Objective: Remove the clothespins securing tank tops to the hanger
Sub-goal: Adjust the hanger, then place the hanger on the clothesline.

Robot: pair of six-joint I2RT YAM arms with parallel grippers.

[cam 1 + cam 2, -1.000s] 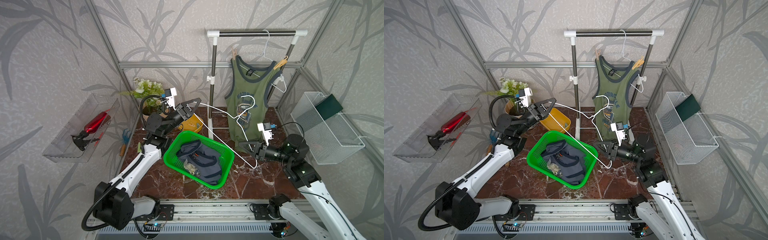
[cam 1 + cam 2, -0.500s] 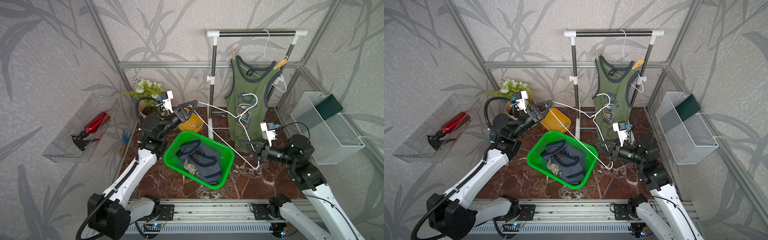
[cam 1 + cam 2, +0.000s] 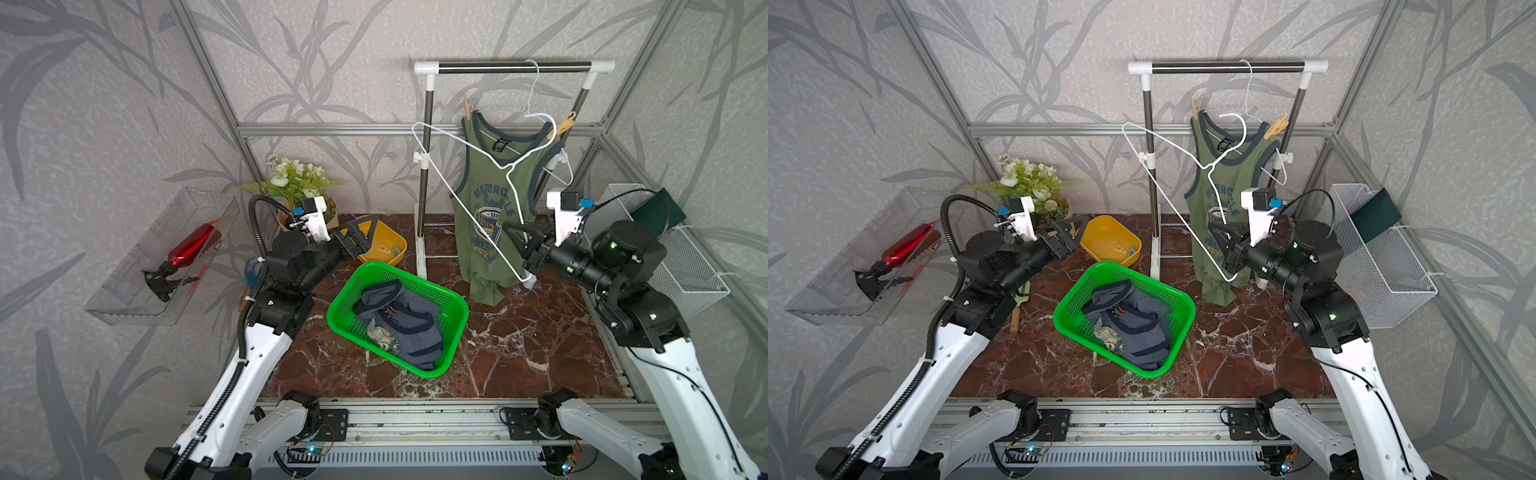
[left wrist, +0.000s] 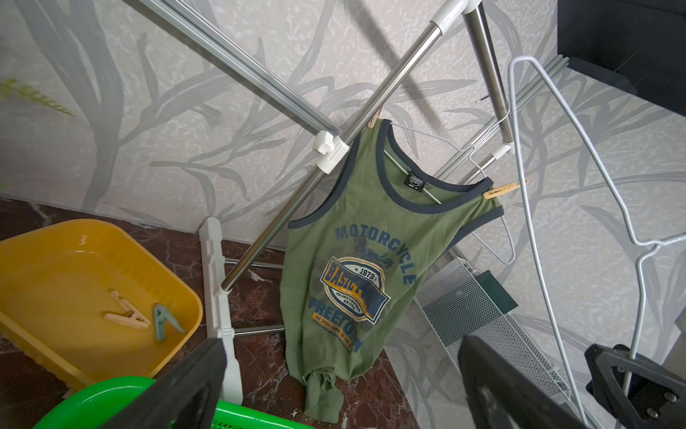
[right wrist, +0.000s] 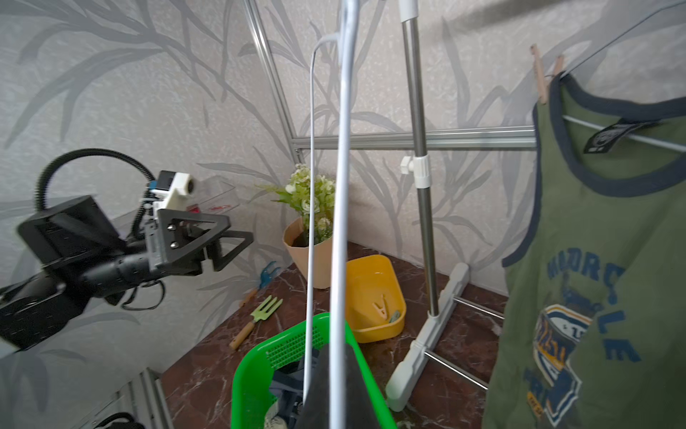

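The right gripper rises outward, lowers the empty hanger's hook over the rack bar's bare part (image 3: 485, 67) and releases it next. The rack's bar is bare beside the olive top's hanger.
The olive tank top (image 3: 490, 216) hangs on a hanger on the rack, with clothespins (image 3: 468, 109) (image 3: 563, 124) on both shoulders, as the left wrist view shows (image 4: 501, 190). The slate-blue tank top (image 3: 399, 324) lies in the green basket (image 3: 337, 309). My right gripper (image 3: 515, 245) (image 5: 334, 401) is shut on an empty white wire hanger (image 5: 343, 185), which stands steeply in front of the olive top. My left gripper (image 3: 361, 237) (image 4: 341, 390) is open and empty beside the yellow bin (image 4: 55, 267), which holds loose clothespins (image 4: 126, 315).
The rack's bar (image 3: 511, 66) and left post stand behind the basket. A flower pot (image 3: 297, 183) sits behind the left arm. A white wire basket (image 3: 681, 266) hangs on the right wall, a clear tray with a red spray bottle (image 3: 191, 245) on the left. A garden fork (image 5: 260, 319) lies on the floor.
My left gripper opened, let go of the empty hanger's end and drew back low. The freed hanger swung up toward the rack, still held by the right gripper.
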